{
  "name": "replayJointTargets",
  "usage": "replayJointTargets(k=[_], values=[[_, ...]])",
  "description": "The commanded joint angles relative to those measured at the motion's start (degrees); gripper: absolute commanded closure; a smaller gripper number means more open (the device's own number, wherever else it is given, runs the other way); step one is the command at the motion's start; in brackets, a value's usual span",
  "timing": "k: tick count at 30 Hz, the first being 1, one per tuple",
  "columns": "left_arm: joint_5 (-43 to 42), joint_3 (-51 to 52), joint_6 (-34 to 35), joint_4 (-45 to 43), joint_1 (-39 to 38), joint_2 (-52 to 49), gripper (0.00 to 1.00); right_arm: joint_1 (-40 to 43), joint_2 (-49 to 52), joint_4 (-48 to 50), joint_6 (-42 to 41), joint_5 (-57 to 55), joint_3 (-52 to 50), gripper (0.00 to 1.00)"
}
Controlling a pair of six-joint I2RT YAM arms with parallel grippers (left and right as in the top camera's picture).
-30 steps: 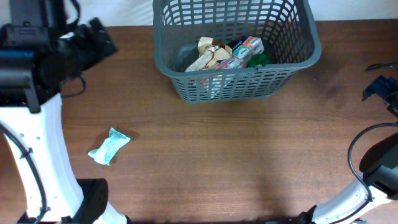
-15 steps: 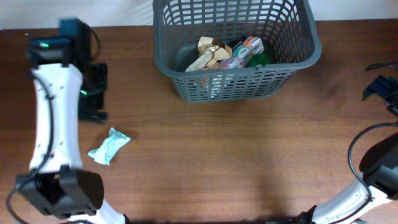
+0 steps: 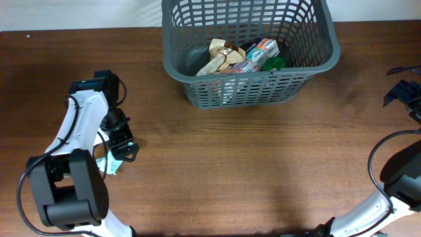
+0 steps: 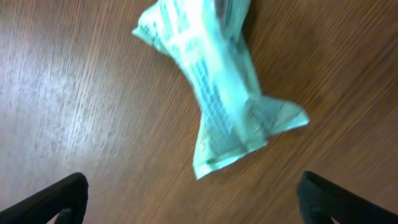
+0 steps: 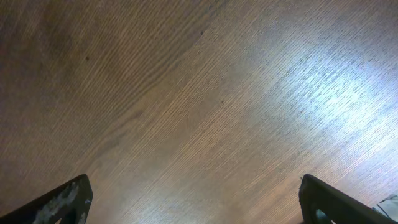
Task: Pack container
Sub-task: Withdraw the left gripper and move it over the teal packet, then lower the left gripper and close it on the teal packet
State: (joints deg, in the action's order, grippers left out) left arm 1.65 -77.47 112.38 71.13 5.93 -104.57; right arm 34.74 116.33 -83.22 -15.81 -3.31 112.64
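Note:
The packet's narrow body will be between the open fingers once my left gripper moves down toward the mint-green packet (image 3: 105, 164).
The container (image 3: 263, 89) is a large dark grey lattice basket at the back middle of the table, with several packaged goods (image 3: 240, 58) lying in it. A mint-green packet (image 4: 217, 87) lies flat on the wood at the left. In the overhead view my left arm covers most of that packet (image 3: 105, 164). My left gripper (image 3: 123, 143) hovers just over it, open. In the left wrist view the left gripper (image 4: 196, 208) has dark fingertips (image 4: 62, 202) wide apart, with the packet ahead of them. My right gripper (image 5: 196, 205) is open over bare wood.
The brown wooden table (image 3: 263, 171) stretches between the basket and the front edge. My right arm (image 3: 398, 174) sits at the far right edge, with dark cables near it (image 3: 401, 92). The basket stands well to the right of the packet and farther back.
My left arm has swung from the upper left corner down to the packet, now covering most of it in the overhead view. The right arm and the basket have not moved.

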Motion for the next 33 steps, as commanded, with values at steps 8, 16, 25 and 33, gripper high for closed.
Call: replayJointTargets(k=[8,16,25,33], values=[[0.6,0.6,1.7,-0.7,4.4,0.3,0.01,-0.3,-0.7,0.1,0.3,0.1,-0.1,0.01],[0.7,3.9,1.6,-5.7,4.6,0.3,0.01,-0.3,-0.7,0.1,0.3,0.1,-0.1,0.01],[1.7,5.8,1.7,-8.2,4.7,0.3,0.01,-0.3,-0.7,0.1,0.3,0.1,-0.1,0.01],[1.8,7.2,1.7,-8.8,5.8,0.3,0.01,-0.3,-0.7,0.1,0.3,0.1,-0.1,0.01]])
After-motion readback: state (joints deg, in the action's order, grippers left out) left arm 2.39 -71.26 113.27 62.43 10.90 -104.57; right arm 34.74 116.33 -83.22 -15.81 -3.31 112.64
